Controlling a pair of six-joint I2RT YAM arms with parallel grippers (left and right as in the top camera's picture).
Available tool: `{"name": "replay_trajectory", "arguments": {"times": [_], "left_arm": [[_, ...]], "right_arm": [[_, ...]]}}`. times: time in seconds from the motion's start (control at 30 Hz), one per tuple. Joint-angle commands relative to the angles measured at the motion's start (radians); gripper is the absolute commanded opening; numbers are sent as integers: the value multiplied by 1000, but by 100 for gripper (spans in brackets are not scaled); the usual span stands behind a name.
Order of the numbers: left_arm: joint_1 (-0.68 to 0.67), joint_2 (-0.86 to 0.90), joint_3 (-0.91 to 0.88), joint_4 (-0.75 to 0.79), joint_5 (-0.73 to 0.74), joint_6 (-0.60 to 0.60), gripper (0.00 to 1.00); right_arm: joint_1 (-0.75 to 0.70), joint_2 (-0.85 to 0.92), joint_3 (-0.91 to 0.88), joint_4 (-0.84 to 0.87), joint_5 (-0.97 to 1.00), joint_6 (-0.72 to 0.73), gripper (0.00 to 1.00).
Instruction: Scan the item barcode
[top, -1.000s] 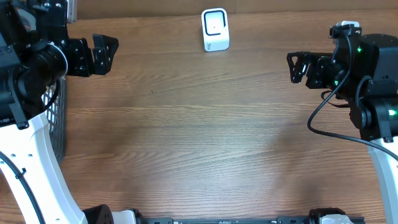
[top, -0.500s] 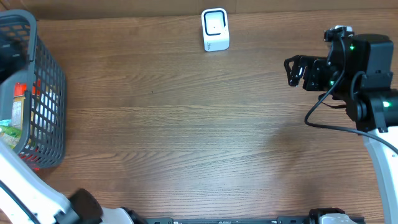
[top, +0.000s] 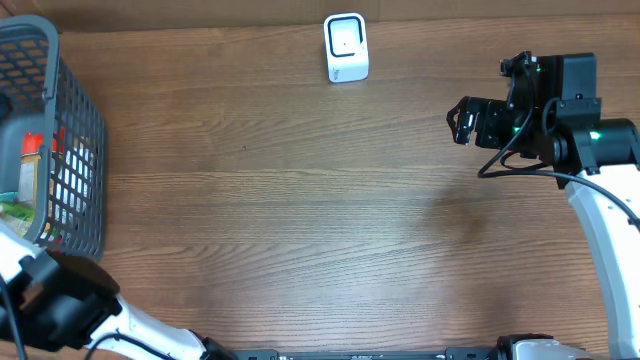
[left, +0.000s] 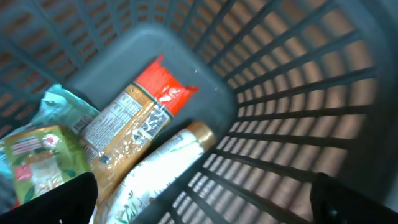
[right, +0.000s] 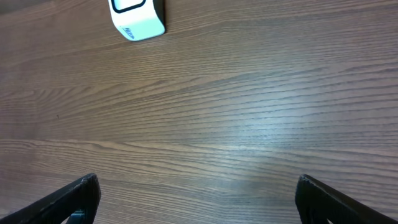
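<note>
The white bottle's body (left: 157, 178) lies uncovered between the orange packet and the mesh basket's side, so my left gripper will next lower into the mesh basket (left: 298, 74) and close around it.
In the left wrist view, several items lie in the grey mesh basket (left: 298, 74): an orange packet with a red end (left: 134, 115), a white bottle with a gold cap (left: 165, 165), a green packet (left: 37, 158) and a teal one (left: 59, 102). My left gripper (left: 205, 211) hangs open over them, holding nothing. The white barcode scanner (top: 346, 47) stands at the table's far middle and also shows in the right wrist view (right: 137, 17). My right gripper (top: 465, 118) hovers open and empty over bare table to the scanner's right.
The basket (top: 75, 110) stands at the table's left edge, with packets visible through its mesh. Part of my left arm (top: 60, 300) shows at the lower left corner. Brown wood table (top: 300, 220) stretches between the basket and the right arm.
My left arm has swung off the table's upper left and now comes in from the lower left, uncovering the basket. The right gripper has shifted slightly to the left.
</note>
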Motion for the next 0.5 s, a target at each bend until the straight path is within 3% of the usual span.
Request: {"name": "replay_trajectory", "arguments": {"times": [0.0, 0.13, 0.23, 0.47], "left_arm": [[-4, 85, 11, -1, -12, 135, 100], [-6, 179, 11, -55, -9, 287, 98], [-15, 238, 11, -106, -16, 395, 88], [-23, 349, 11, -86, -23, 422, 88]], "right_arm": [[-2, -4, 26, 5, -9, 2, 100], [-2, -3, 26, -7, -9, 2, 100], [-2, -3, 26, -8, -9, 3, 100], [-2, -3, 26, -29, -9, 2, 100]]}}
